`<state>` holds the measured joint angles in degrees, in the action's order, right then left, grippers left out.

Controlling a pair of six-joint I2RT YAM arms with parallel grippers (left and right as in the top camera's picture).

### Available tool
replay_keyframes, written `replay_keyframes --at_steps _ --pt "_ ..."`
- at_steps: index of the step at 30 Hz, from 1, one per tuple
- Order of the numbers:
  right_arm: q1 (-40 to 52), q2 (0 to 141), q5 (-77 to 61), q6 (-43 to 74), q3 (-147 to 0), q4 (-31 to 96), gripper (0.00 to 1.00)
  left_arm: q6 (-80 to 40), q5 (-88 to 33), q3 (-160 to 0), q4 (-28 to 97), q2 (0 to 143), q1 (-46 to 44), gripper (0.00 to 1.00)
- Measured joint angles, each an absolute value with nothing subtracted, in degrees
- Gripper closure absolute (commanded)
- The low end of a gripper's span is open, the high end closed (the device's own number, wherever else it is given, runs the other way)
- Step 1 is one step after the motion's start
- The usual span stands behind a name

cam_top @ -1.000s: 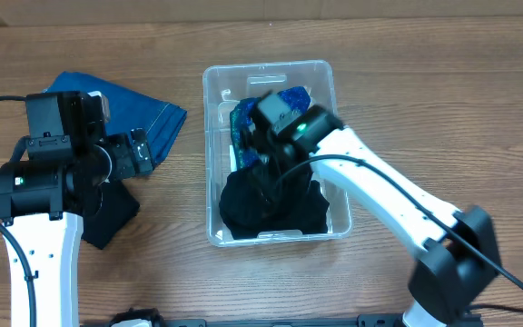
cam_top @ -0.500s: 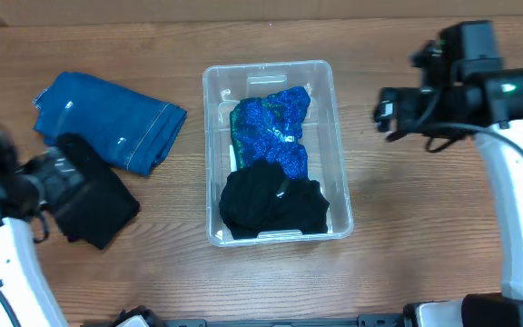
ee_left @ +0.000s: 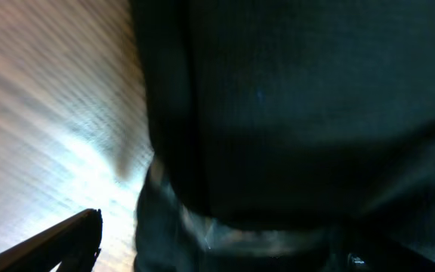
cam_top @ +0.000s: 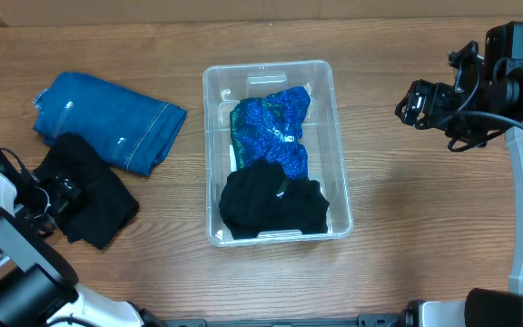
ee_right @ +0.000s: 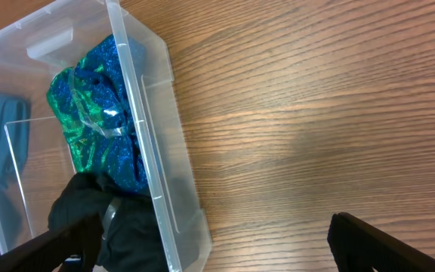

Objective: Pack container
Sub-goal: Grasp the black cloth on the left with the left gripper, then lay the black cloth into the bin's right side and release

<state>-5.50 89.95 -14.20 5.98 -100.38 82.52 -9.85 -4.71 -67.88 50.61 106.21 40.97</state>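
My left gripper settles low onto the cloth's edge farthest from the container next and closes, since the loose black cloth already reaches between its open fingers.
The clear container [cam_top: 339, 154] stands mid-table, holding a shiny blue-green cloth [cam_top: 271, 127] at the far end and a black cloth [cam_top: 271, 207] at the near end. A second black cloth [cam_top: 93, 195] lies on the table at the left. My left gripper [cam_top: 62, 193] is low at this cloth, which fills the left wrist view [ee_left: 293, 106]. One finger [ee_left: 63, 242] shows far left there, and the other is lost in the dark. My right gripper [cam_top: 425, 103] is open and empty above bare table, right of the container [ee_right: 153, 128].
A folded blue denim piece [cam_top: 107, 113] lies at the far left, its near edge touching the loose black cloth. Bare wood lies between the container and the right arm [ee_right: 316, 113].
My right gripper has left the black cloth in the container and pulled away to the right. My left arm has swung down and left onto the loose black cloth.
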Motion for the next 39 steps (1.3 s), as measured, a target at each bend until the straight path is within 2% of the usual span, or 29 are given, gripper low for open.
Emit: replay_keyframes --at_steps 2,3,5,8,9,11,12,16,19,25,30,35,39 --pt "-5.48 89.95 -14.22 5.98 -100.38 82.52 0.0 -8.8 -7.09 -68.25 49.58 108.42 41.04 0.04" --pt "-5.5 89.95 -14.22 6.0 -100.38 82.54 0.0 -8.32 -8.36 -68.62 49.58 109.12 41.3 0.12" --pt "-5.5 89.95 -14.24 5.98 -100.38 82.52 0.0 -7.11 -10.96 -69.21 49.74 110.13 41.82 0.32" --pt "-5.5 89.95 -14.24 5.96 -100.38 82.54 0.0 -5.98 -15.05 -69.6 49.87 110.76 42.0 0.55" --pt "-5.5 89.95 -14.24 5.98 -100.38 82.56 0.0 -5.45 -16.99 -69.58 50.06 110.93 42.09 0.72" --pt "-5.5 89.95 -14.24 6.0 -100.38 82.52 0.0 -5.54 -20.21 -69.63 50.96 111.02 42.13 0.93" --pt "-5.5 89.95 -14.24 5.96 -100.38 82.5 0.0 -5.5 -21.91 -69.71 51.68 110.93 42.15 0.96" --pt "-5.5 89.95 -14.24 5.98 -100.38 82.41 0.0 -5.54 -27.68 -69.69 55.11 108.71 41.82 0.96" --pt "-5.5 89.95 -14.24 5.96 -100.38 81.89 0.0 -5.56 -32.58 -70.52 58.61 100.07 39.66 0.96" --pt "-5.5 89.95 -14.24 5.98 -100.38 81.87 0.0 -5.58 -36.6 -81.8 65.56 83.05 28.12 0.96" --pt "-5.48 89.95 -14.26 6.0 -100.38 81.87 0.0 -5.67 -35.07 -88.29 61.12 76.36 7.05 0.96" --pt "-5.5 89.95 -14.26 5.98 -100.38 81.91 0.0 -9.8 -30.92 -88.47 48.31 82.17 -16.75 0.96" --pt "-5.5 89.95 -14.39 5.98 -100.38 81.89 0.0 -13.54 -29.15 -89.27 40.86 92.97 -23.86 0.96"
